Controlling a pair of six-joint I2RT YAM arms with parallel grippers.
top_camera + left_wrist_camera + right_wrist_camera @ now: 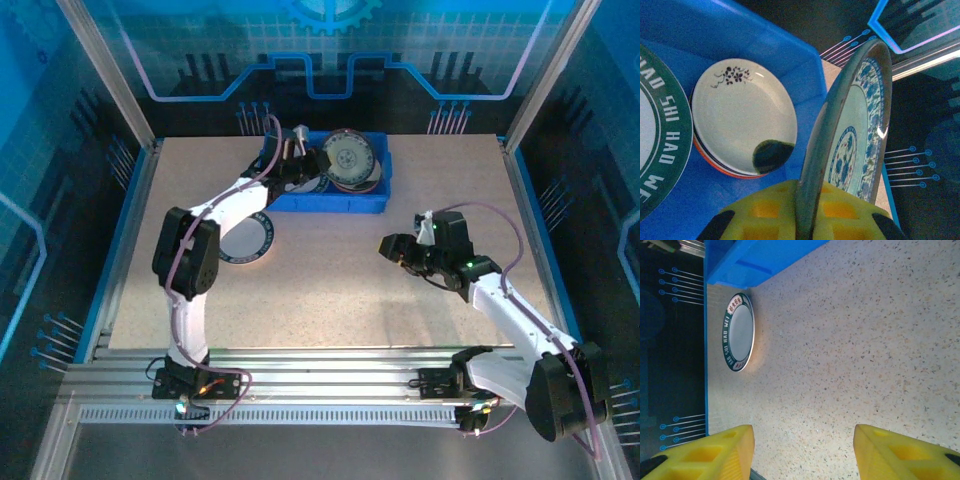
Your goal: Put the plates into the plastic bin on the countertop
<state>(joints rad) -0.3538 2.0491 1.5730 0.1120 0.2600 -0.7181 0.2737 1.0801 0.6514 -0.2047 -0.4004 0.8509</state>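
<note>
The flowered plate goes down from my left gripper onto the white plate with the dark sprig (pixel 369 182) (pixel 742 120) next and is released there, since the stack's top lies uncovered.
My left gripper (pixel 812 196) is shut on the rim of a white plate with a blue flower pattern (pixel 856 130), held on edge over the plastic bin (pixel 765 47). Below it in the bin, a white plate with a dark sprig (pixel 742 120) tops a short stack next to a green-rimmed plate (pixel 662 150). From above, the left gripper (pixel 293 158) is over the left half of the bin (pixel 340 203), with a plate stack (pixel 352 160) on the right. Another green-rimmed plate (pixel 248 240) (pixel 738 332) lies on the countertop (pixel 330 290). My right gripper (pixel 388 247) (pixel 804 440) hovers open and holds nothing.
The left arm's forearm crosses over part of the plate on the countertop. Blue edging (pixel 120 235) and metal rails (pixel 300 385) frame the table. The bin's near corner (pixel 752 262) shows beyond the right gripper's yellow fingers (pixel 715 452).
</note>
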